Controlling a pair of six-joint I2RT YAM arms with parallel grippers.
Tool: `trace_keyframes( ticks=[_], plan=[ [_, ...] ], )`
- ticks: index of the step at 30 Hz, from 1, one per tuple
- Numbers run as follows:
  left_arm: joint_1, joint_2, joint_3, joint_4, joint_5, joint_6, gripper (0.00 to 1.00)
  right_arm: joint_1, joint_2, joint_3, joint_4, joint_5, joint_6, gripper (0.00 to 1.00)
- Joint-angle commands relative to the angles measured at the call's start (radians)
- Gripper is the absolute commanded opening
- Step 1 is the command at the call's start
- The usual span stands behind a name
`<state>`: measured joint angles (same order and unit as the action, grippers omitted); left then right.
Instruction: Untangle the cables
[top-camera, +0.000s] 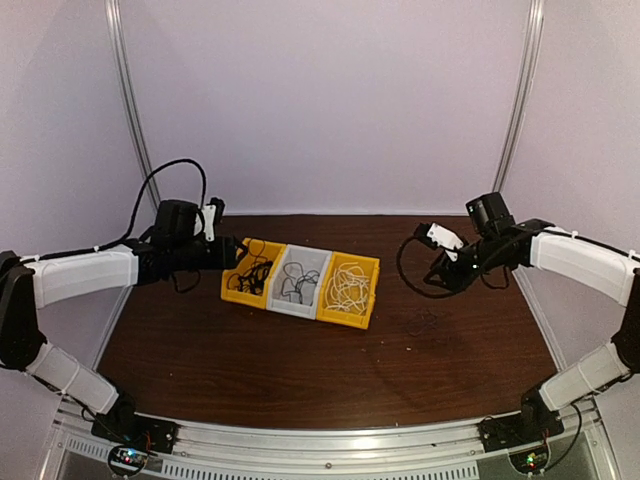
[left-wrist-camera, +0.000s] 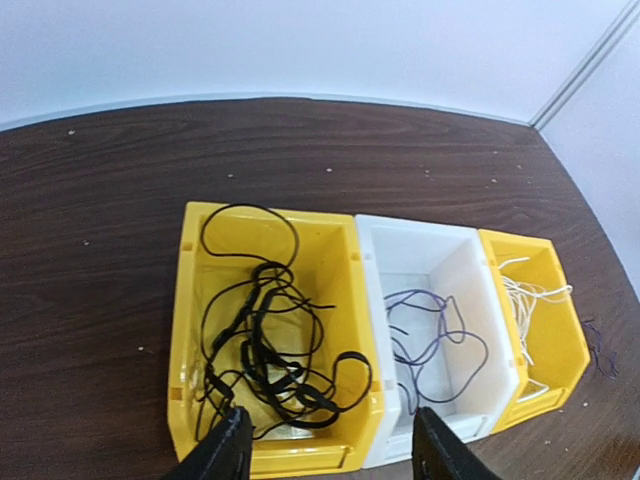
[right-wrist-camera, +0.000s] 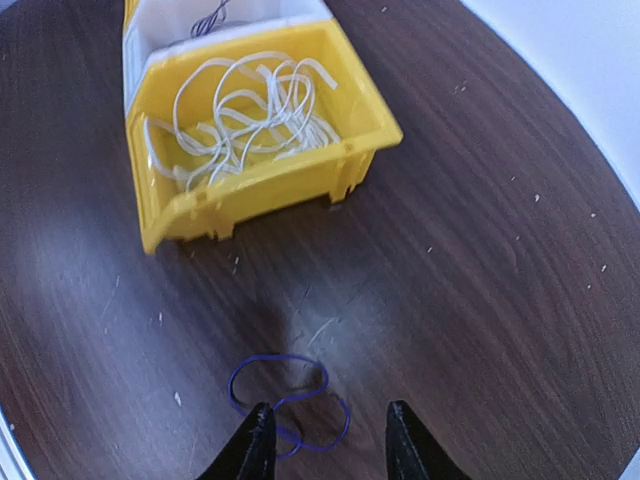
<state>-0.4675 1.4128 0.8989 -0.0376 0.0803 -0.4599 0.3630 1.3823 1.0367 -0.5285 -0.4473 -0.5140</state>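
The purple cable (right-wrist-camera: 281, 356) lies loose beneath my fingers, so my right gripper will next lower and draw back onto the cable's part farthest from the bins.
Three bins stand in a row. The left yellow bin (top-camera: 240, 290) holds tangled black cables (left-wrist-camera: 265, 350). The white bin (left-wrist-camera: 470, 260) holds a thin purplish cable (left-wrist-camera: 434, 340). The right yellow bin (right-wrist-camera: 260, 195) holds white cables (right-wrist-camera: 240, 120). A loose purple cable (right-wrist-camera: 281, 356) lies looped on the table and also shows faintly in the top view (top-camera: 428, 322). My left gripper (left-wrist-camera: 330, 425) is open and empty above the near edge of the black-cable bin. My right gripper (right-wrist-camera: 330, 415) is open above the loose purple cable, its left fingertip over the loop.
The dark wood table (top-camera: 250, 360) is enclosed by pale walls with metal posts (top-camera: 130, 110) at the back corners. The thick arm hose (top-camera: 410, 270) hangs near my right gripper (top-camera: 438, 277). My left gripper (top-camera: 226, 255) is at the row's left end.
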Motion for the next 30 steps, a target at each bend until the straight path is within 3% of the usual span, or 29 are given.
trace_keyframes(
  ticks=[1, 3, 7, 11, 26, 30],
  plan=[
    [-0.072, -0.044, -0.037, 0.144, 0.1, 0.019, 0.55, 0.007, -0.096, -0.137, -0.069, 0.039, -0.14, 0.36],
    [-0.113, -0.051, -0.031, 0.147, 0.099, 0.024, 0.55, 0.007, -0.104, -0.171, -0.105, 0.076, -0.149, 0.35],
    [-0.198, -0.037, -0.003, 0.149, 0.119, 0.05, 0.54, 0.007, -0.137, -0.223, -0.216, 0.106, -0.225, 0.43],
    [-0.243, 0.027, 0.027, 0.152, 0.142, 0.045, 0.54, 0.005, -0.141, -0.276, -0.209, 0.233, -0.252, 0.46],
    [-0.27, 0.022, 0.004, 0.162, 0.134, 0.033, 0.54, -0.039, 0.061, -0.279, -0.123, 0.263, -0.264, 0.44],
    [-0.27, 0.011, 0.009, 0.134, 0.085, 0.046, 0.54, -0.043, 0.099, -0.277, -0.097, 0.24, -0.264, 0.39]
  ],
)
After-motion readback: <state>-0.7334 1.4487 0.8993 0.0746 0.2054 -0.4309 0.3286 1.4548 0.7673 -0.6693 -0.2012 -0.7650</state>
